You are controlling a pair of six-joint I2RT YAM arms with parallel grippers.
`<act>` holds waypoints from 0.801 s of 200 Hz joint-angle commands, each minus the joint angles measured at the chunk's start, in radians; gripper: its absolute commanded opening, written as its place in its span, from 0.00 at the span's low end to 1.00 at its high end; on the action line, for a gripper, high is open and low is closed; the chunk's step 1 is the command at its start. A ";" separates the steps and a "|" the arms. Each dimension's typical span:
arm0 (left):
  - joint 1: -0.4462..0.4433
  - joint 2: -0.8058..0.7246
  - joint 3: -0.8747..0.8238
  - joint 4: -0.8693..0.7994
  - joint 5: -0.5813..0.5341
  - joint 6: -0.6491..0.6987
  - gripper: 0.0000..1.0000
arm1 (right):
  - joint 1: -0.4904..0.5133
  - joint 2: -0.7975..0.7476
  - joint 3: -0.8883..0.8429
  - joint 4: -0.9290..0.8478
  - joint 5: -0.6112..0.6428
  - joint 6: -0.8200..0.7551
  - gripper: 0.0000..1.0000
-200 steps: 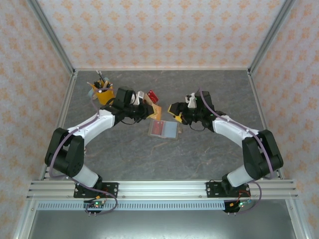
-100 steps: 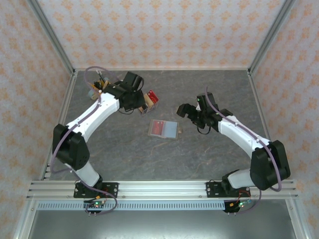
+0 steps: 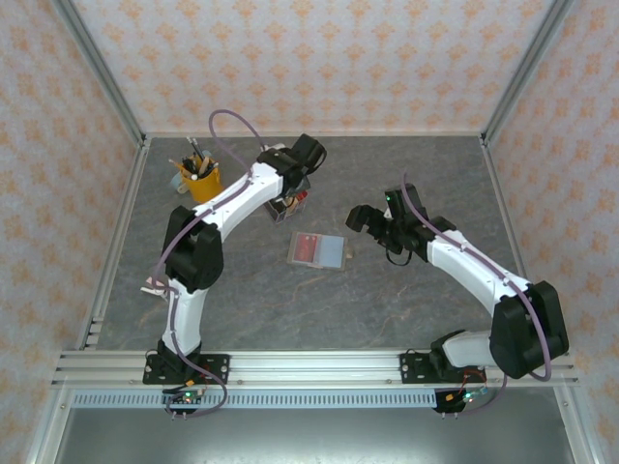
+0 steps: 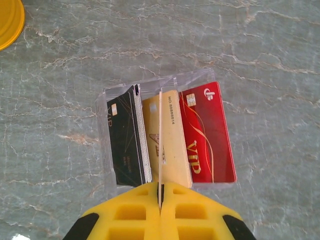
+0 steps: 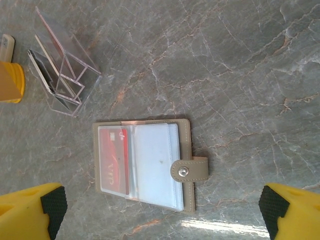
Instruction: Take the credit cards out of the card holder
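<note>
The thin pale card already hangs over the rack's middle slot (image 3: 289,203) (image 4: 167,135), so next I will lower my left gripper to that slot below it and let go of the card.
The card holder (image 3: 317,251) lies open on the table, tan outside, with clear sleeves inside (image 5: 152,165). A red credit card (image 5: 112,161) sits in its left sleeve. My left gripper (image 4: 160,189) is shut on a thin pale credit card (image 4: 160,145), seen edge-on. It holds that card over the small clear rack (image 4: 105,150), in line with a yellowish card (image 4: 175,145), just right of a stack of dark cards (image 4: 125,137); a red VIP card (image 4: 207,132) is also in the rack. My right gripper (image 5: 162,207) is open above the table, off the holder's back right corner, touching nothing.
A yellow cup of pens (image 3: 198,180) stands at the back left, left of the rack (image 3: 290,201). The holder's snap strap (image 5: 190,170) sticks out on one side. Metal frame posts and patterned walls ring the grey marble table (image 3: 416,319).
My left arm carried the pale card from beside the card holder back to the rack and now hangs over it. My right gripper drew back to the right, away from the holder.
</note>
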 commanded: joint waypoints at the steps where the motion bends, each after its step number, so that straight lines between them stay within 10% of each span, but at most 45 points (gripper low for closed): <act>1: -0.005 0.028 0.044 -0.063 -0.118 -0.083 0.00 | -0.003 -0.024 -0.020 -0.004 -0.003 0.005 1.00; 130: 0.016 0.176 0.135 -0.046 -0.056 -0.119 0.00 | -0.003 -0.012 -0.022 -0.011 -0.014 0.000 1.00; 160: 0.021 0.185 0.146 -0.045 -0.036 -0.112 0.24 | -0.004 -0.012 -0.021 -0.016 -0.014 -0.001 1.00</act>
